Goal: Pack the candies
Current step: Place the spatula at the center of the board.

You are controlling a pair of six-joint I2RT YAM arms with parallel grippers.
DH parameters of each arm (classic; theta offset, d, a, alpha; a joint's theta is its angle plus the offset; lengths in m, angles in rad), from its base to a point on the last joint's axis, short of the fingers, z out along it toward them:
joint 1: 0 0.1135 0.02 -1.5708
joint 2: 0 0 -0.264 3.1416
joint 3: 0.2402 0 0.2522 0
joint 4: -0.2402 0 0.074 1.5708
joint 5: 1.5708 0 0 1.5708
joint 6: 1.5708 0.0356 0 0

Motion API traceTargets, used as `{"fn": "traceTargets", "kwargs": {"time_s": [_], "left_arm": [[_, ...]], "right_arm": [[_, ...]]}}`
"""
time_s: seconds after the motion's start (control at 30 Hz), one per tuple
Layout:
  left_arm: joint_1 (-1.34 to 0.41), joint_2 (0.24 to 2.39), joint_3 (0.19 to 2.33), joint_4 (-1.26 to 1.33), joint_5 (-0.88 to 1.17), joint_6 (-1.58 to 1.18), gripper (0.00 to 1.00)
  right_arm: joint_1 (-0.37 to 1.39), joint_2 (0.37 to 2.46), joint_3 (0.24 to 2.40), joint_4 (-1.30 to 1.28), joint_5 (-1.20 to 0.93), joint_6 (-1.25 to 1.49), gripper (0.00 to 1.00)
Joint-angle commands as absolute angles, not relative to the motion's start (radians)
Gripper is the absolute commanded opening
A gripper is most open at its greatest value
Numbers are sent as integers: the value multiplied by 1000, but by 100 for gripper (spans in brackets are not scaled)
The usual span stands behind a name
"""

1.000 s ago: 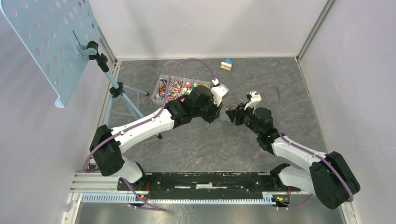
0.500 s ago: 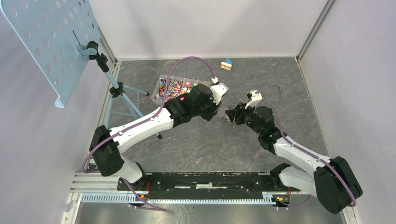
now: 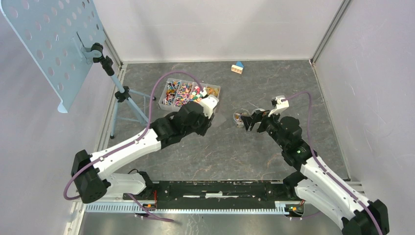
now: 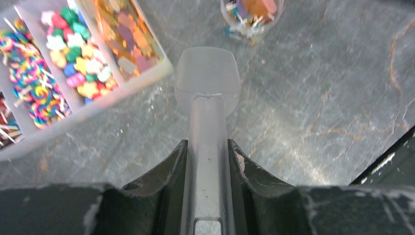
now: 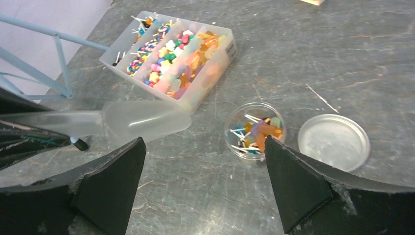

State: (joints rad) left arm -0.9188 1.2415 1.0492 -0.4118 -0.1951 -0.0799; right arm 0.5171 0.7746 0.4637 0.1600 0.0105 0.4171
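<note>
Next, my left gripper carries the empty scoop back and to its right in the top view, lowers it and releases, since bare tabletop lies below there.
Small candies in mixed colours fill the compartments of a clear tray [image 5: 110,56], also the tray [image 3: 163,98] in the top view. A few candies [image 5: 258,130] lie in a small round clear cup [image 5: 233,114] standing free on the table, with its lid [image 5: 334,142] flat beside it. My left gripper [image 4: 207,144] is shut on the handle of a translucent scoop [image 4: 208,76], whose empty bowl hovers between tray and cup. My right gripper [image 5: 203,142] stands wide open just short of the cup, with nothing between its fingers.
A small blue-roofed toy house [image 3: 238,67] sits near the back wall. At the left a tripod [image 3: 125,95] carries a perforated panel [image 3: 49,44]. Walls enclose the table on three sides.
My right gripper has opened wide and drawn back to the right, leaving the cup standing on the table. The left arm has pulled back to the left with the scoop.
</note>
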Motion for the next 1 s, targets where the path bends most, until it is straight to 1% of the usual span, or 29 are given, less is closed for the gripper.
{"fn": "traceTargets", "kwargs": {"time_s": [0.0, 0.13, 0.27, 0.37, 0.43, 0.57, 0.77, 0.87, 0.97], "left_arm": [[-929, 1130, 935, -312, -143, -148, 2], [-946, 1045, 792, -153, 32, -109, 2], [-957, 1038, 688, 7, 196, -138, 2], [-1000, 1081, 622, 156, 222, -155, 2], [-1026, 1133, 611, 225, 221, -139, 2], [-1070, 1257, 590, 447, 243, -137, 2], [-1151, 1497, 686, 608, 278, -92, 2], [-1194, 1629, 726, 716, 294, -83, 6], [-1235, 1751, 781, 746, 276, -68, 10]], "right_arm": [[519, 681, 512, 4, 142, 386, 98], [519, 623, 525, -110, 170, 386, 98], [519, 592, 530, -163, 203, 385, 98], [520, 591, 532, -181, 232, 382, 98], [520, 597, 543, -213, 273, 377, 98], [519, 599, 597, -283, 345, 368, 98], [519, 550, 652, -325, 398, 353, 98], [519, 528, 642, -317, 404, 343, 98], [520, 528, 629, -314, 409, 343, 98]]}}
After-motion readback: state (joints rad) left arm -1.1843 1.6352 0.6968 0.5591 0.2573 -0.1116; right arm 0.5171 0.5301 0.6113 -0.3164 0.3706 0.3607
